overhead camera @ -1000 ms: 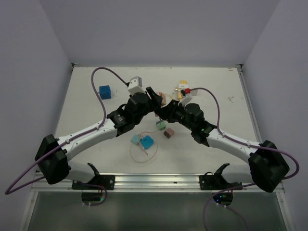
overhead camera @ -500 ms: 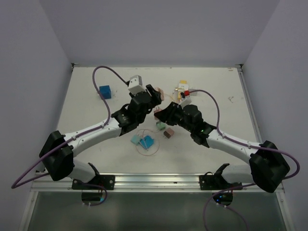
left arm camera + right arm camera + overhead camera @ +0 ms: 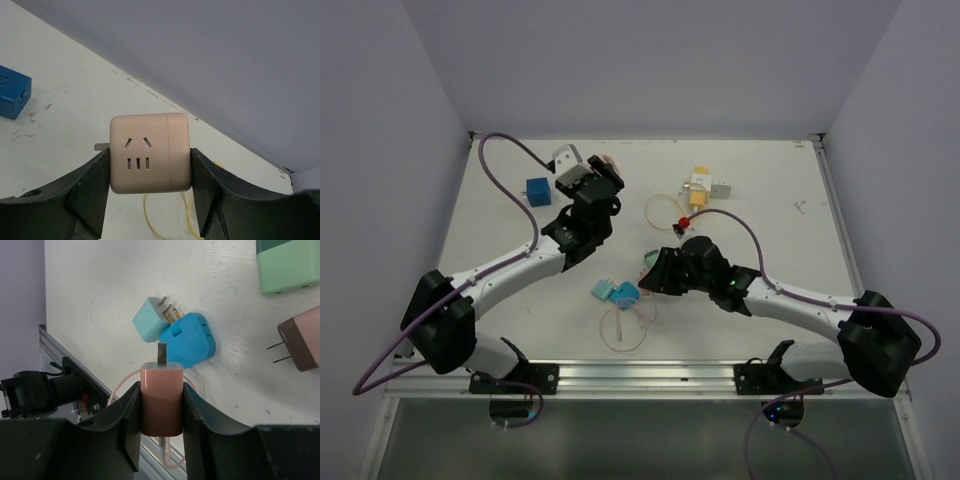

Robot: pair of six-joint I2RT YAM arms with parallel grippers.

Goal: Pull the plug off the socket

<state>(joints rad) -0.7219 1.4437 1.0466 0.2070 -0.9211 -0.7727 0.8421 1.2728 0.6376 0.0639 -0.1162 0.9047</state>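
Note:
The socket is already well apart from the pink plug, so my right gripper will next bring the plug down onto the bare tabletop point(image 3: 234, 344) beside the blue adapter and release it there.
The socket point(image 3: 150, 152) is a pale pink cube with its slots facing the left wrist camera. My left gripper point(image 3: 150, 161) is shut on it and holds it off the table at the back left point(image 3: 607, 172). The plug point(image 3: 161, 399) is a pink charger block with its prong pointing away from the camera, and my right gripper point(image 3: 160, 390) is shut on its sides. Its pink cable point(image 3: 625, 328) loops on the table near the front rail. In the top view the right gripper point(image 3: 655, 276) is low at mid table. Plug and socket are well apart.
A teal plug point(image 3: 150, 317) and a blue adapter point(image 3: 192, 342) lie just beyond the plug. A green adapter point(image 3: 287, 265) and a brown plug point(image 3: 302, 337) lie to the right. A blue cube point(image 3: 538, 189), yellow and white adapters point(image 3: 701, 182) and a yellow cable point(image 3: 665, 210) sit further back.
The two grippers, close together at mid table before, have drawn apart. The left one went back and left with the socket; the right one came toward the front with the plug and its cable.

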